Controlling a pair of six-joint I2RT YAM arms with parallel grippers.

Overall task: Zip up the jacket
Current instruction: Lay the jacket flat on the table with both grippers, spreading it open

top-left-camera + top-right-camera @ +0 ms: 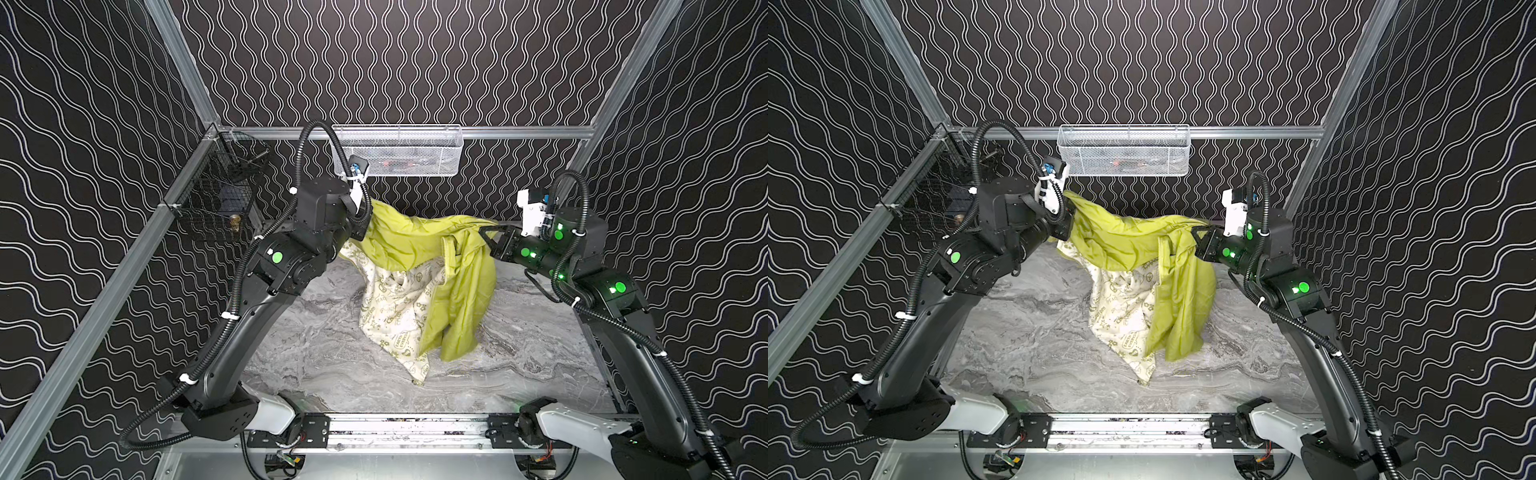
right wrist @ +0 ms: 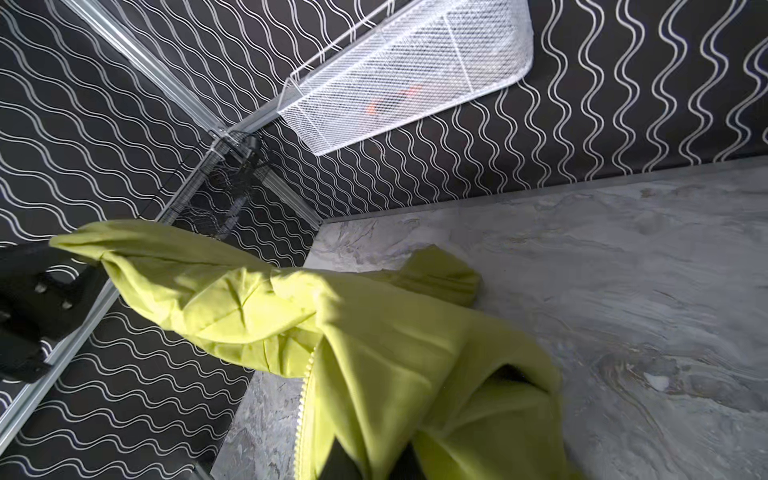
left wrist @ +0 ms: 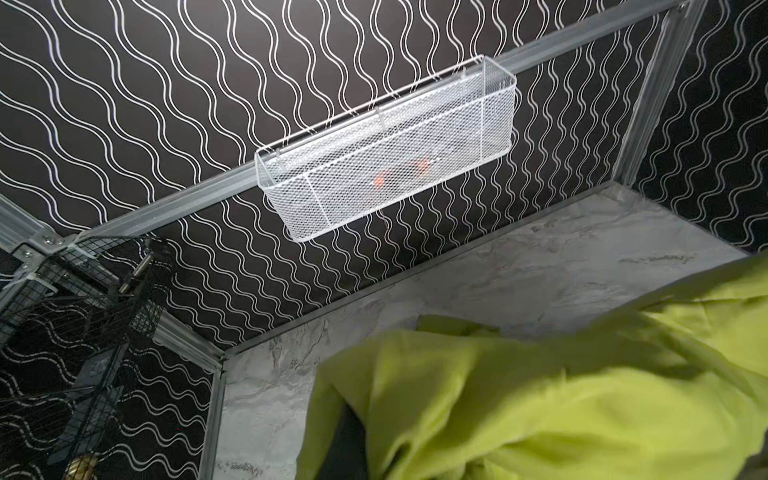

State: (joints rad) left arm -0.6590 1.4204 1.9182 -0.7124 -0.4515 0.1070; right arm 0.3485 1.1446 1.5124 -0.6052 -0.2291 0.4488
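Observation:
I need to bring my right gripper down and outward to let go of the green cloth on the marble table's far part, which is below and outward of it.
The lime-green jacket hangs in the air, stretched between both grippers. Its cream printed lining droops down, and the lowest corner touches the table. My left gripper is shut on the jacket's left end, its tips buried in cloth. My right gripper is shut on green cloth at the right end. The pale zipper runs down just left of that grip, its teeth apart from any other side. In the right wrist view, cloth passes between the dark fingers.
A white mesh basket hangs on the back rail. A black wire basket is fixed at the back left corner. The grey marble table lies below, walled by patterned panels on three sides.

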